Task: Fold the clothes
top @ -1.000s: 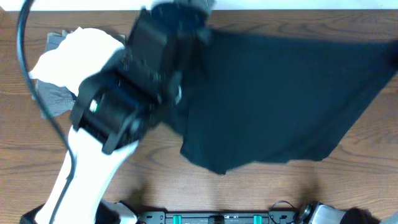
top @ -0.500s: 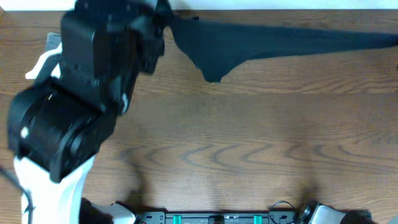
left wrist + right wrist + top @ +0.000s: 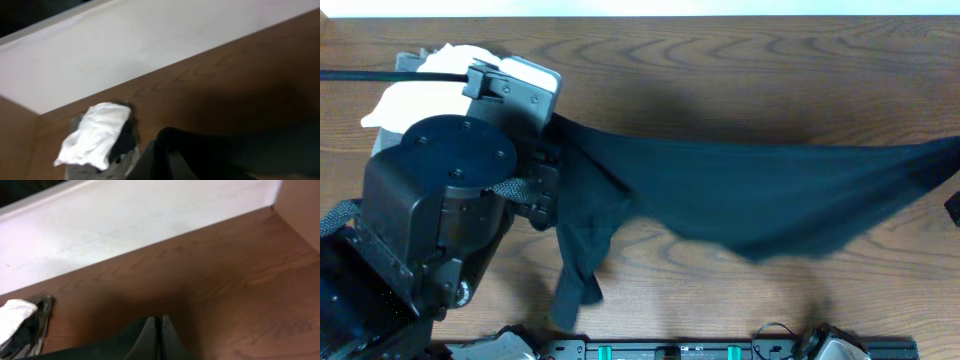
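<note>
I need to move my right gripper down and away from my base next, toward the bare wood by the white wall (image 3: 866,88) (image 3: 210,266).
The clothes, a black shirt (image 3: 770,195), hang stretched in a long band across the table between my two grippers. One loose end droops toward the front edge (image 3: 575,285). My left gripper (image 3: 162,152) is shut on the shirt's left end, and black fabric (image 3: 240,155) bunches over its fingers. In the overhead view the bulky left arm (image 3: 440,210) covers that grip. My right gripper (image 3: 157,330) is shut on the shirt's right end, with dark cloth (image 3: 95,350) trailing off to the left. No logo or label shows.
A white garment (image 3: 420,95) lies on a grey garment (image 3: 82,170) at the table's back left corner, close behind the left arm. A white wall (image 3: 125,220) runs along the back edge. Bare wood (image 3: 740,80) shows behind the shirt.
The shirt went from spread out, to a thin band lifted at the far edge, to a band over mid-table. The left arm swung back and then toward the front left.
</note>
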Motion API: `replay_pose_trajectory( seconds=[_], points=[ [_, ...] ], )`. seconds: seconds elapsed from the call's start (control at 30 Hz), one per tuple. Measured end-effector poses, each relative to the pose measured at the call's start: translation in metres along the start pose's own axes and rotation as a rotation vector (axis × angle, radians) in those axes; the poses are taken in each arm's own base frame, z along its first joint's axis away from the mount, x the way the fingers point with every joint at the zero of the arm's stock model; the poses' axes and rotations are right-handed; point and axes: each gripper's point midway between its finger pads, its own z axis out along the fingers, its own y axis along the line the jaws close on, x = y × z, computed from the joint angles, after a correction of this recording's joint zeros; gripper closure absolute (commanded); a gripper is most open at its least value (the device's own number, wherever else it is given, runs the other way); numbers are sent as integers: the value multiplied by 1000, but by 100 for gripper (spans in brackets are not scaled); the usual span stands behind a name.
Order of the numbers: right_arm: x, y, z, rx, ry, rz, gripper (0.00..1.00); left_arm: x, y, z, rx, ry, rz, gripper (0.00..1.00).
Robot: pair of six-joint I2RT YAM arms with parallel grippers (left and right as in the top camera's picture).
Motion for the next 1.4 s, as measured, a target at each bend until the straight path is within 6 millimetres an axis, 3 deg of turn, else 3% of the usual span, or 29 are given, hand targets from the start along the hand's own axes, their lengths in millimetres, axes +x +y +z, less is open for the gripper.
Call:
replay_pose_trajectory(
  seconds=[0.17, 0.27, 0.33, 0.5, 0.57, 0.6, 0.67, 0.7, 0.73, 0.77, 0.87, 1.0, 1.2, 1.33, 1.4],
  points=[
    [-4, -16, 39, 12, 93, 36, 99, -1, 21, 34, -117, 71, -34, 94],
    [-3, -24, 77, 0, 180, 43, 97, 3, 26, 82, -123, 164, -54, 94],
    [-2, -26, 103, -15, 230, 38, 96, 6, 25, 127, -96, 226, -67, 94],
    [5, -36, 184, -15, 351, 20, 91, 21, 16, 260, 0, 319, -62, 94],
    [11, -42, 231, -10, 394, 7, 76, 33, 11, 311, 22, 340, -49, 93],
    [13, -45, 256, -10, 404, -3, 59, 39, 9, 334, 31, 345, -40, 87],
    [17, -48, 303, -18, 404, -19, 47, 53, 4, 374, 45, 354, -13, 44],
    [26, -54, 335, -16, 416, -19, 41, 61, 3, 391, 49, 364, -8, 17],
    [36, -58, 354, -15, 442, -12, 38, 71, 2, 404, 50, 381, -2, 2],
    [50, -63, 371, -11, 477, -5, 37, 83, 2, 413, 51, 409, 2, 2],
    [94, -82, 396, 22, 609, 32, 38, 100, 9, 420, 36, 457, 0, 2],
    [101, -84, 386, 33, 649, 42, 39, 83, 32, 397, -5, 424, -21, 2],
    [108, -56, 376, -9, 681, -32, 50, 38, 58, 308, -49, 337, -72, 2],
    [126, -9, 395, -90, 690, -128, 49, 25, 62, 247, -58, 313, -115, 2],
    [142, 11, 410, -125, 703, -166, 43, 25, 63, 227, -61, 311, -135, 2]
  ],
)
